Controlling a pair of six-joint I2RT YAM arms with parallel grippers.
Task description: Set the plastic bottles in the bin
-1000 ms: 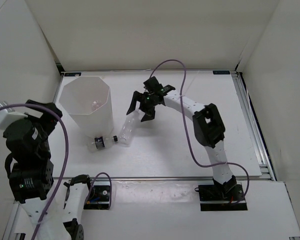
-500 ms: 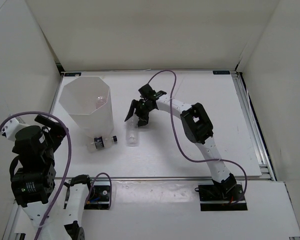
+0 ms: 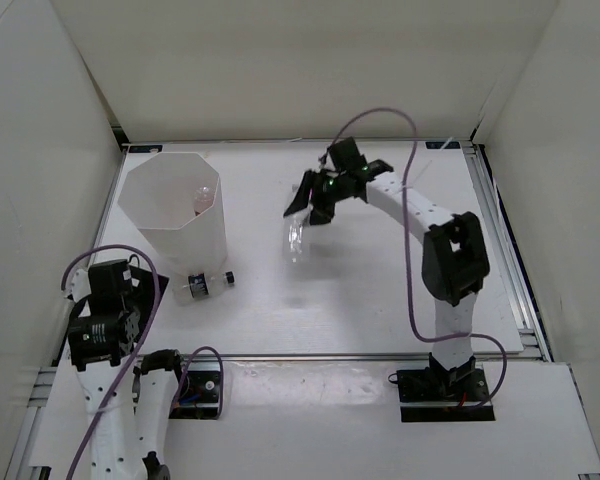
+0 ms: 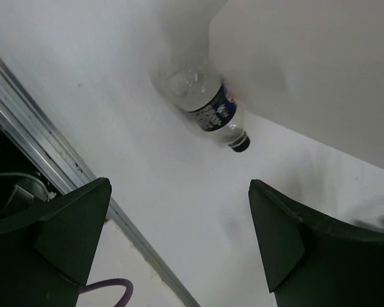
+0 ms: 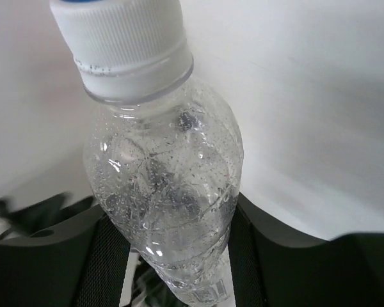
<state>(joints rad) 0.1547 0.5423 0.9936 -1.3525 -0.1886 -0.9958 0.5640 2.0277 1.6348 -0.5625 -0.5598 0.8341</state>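
Observation:
The right gripper lifts the clear bottle above the bin's tall rim next, swings it over and releases. The bin's opening (image 3: 168, 190) lies left of it in the top view.
My right gripper (image 3: 313, 205) is shut on a plain clear plastic bottle (image 3: 297, 240) with a white cap (image 5: 125, 48), holding it off the table right of the bin. In the right wrist view the bottle (image 5: 163, 185) fills the space between the black fingers (image 5: 243, 240). The tall white bin (image 3: 140, 225) stands at the left, and a red-labelled bottle (image 3: 202, 197) shows inside it. A blue-labelled, dark-capped bottle (image 3: 205, 285) lies on the table against the bin's base. My left gripper (image 4: 179, 220) is open and empty, near the table's front edge, looking at that bottle (image 4: 208, 105).
The left arm (image 3: 102, 318) is folded low at the near-left corner, with a purple cable looping over it. A metal rail (image 4: 45, 150) borders the table's front edge. White walls enclose the table on three sides.
My right gripper has shut on the clear bottle, lifted it off the table and carried it right and back. The left arm has dropped lower and pulled in to the near-left corner.

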